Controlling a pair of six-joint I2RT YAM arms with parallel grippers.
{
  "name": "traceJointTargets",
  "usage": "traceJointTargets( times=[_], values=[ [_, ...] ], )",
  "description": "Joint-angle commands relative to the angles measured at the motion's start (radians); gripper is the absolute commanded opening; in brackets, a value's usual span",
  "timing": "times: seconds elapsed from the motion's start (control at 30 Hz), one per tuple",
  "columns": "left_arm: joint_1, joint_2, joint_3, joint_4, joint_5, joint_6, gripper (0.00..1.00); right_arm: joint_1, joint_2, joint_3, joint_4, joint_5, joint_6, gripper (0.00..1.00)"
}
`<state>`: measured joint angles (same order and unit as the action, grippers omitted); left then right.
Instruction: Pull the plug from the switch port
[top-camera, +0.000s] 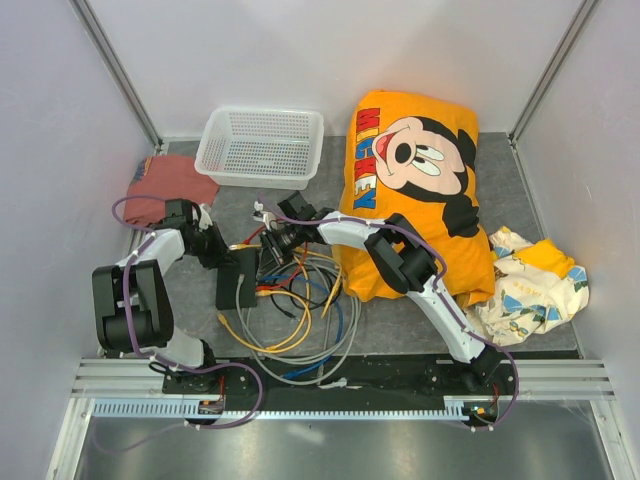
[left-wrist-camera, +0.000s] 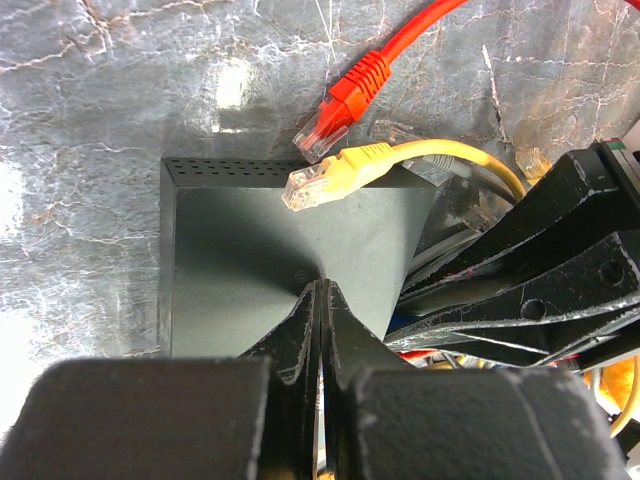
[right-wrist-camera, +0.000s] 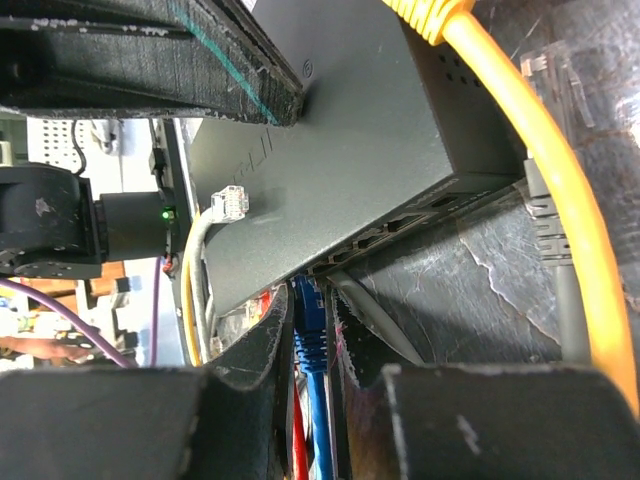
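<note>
The blue plug (right-wrist-camera: 318, 335) is in its port, so I will pull my right gripper away from the switch, then move it up and outward, close to the white basket, and let go.
The switch (top-camera: 237, 278) is a flat matte-black box lying left of centre among cables. My left gripper (top-camera: 217, 255) is shut and empty, its tips (left-wrist-camera: 320, 287) pressed down on the switch's top (left-wrist-camera: 250, 250). My right gripper (top-camera: 272, 247) is at the switch's socket side. In the right wrist view its fingers (right-wrist-camera: 312, 295) are shut on a blue plug (right-wrist-camera: 318, 335) seated in a port of the switch (right-wrist-camera: 340, 150). A loose red plug (left-wrist-camera: 342, 103) and a loose yellow plug (left-wrist-camera: 325, 176) lie at the switch's far edge.
A tangle of yellow, grey, blue and red cables (top-camera: 295, 320) lies to the right of the switch. A white mesh basket (top-camera: 262, 145) stands at the back, a red cloth (top-camera: 165, 185) to its left. An orange Mickey shirt (top-camera: 415, 190) and a patterned cloth (top-camera: 530, 280) lie to the right.
</note>
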<state>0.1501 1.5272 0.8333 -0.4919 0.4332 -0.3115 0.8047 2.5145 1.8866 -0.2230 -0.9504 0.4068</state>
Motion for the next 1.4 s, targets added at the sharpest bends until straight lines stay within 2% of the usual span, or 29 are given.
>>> traceJointTargets(
  times=[0.0,0.2,0.5,0.77,0.9,1.03,1.17,1.37],
  values=[
    [-0.007,0.027,0.012,-0.048,-0.027,0.049,0.02,-0.016,0.018,-0.014,-0.090,0.179,-0.134,0.00],
    [-0.018,0.057,0.012,-0.043,-0.060,0.089,0.02,-0.016,0.070,0.100,-0.134,0.240,-0.152,0.00],
    [-0.030,0.067,0.033,-0.037,-0.007,0.034,0.02,-0.039,0.056,0.019,-0.145,0.199,-0.128,0.00],
    [-0.050,0.063,0.052,-0.051,-0.059,0.040,0.02,-0.042,0.018,-0.018,-0.288,0.282,-0.279,0.00],
    [-0.050,0.071,0.078,-0.079,-0.073,0.080,0.02,-0.042,0.032,-0.010,-0.282,0.289,-0.284,0.00],
    [-0.049,0.028,0.056,-0.088,-0.065,0.094,0.02,-0.004,-0.037,-0.044,-0.273,0.280,-0.298,0.00],
    [-0.050,0.010,0.004,-0.048,-0.060,0.084,0.02,0.014,-0.036,-0.024,-0.315,0.292,-0.329,0.00],
    [-0.050,0.021,0.030,-0.053,-0.065,0.091,0.02,0.008,-0.051,-0.024,-0.364,0.329,-0.399,0.00]
  ],
)
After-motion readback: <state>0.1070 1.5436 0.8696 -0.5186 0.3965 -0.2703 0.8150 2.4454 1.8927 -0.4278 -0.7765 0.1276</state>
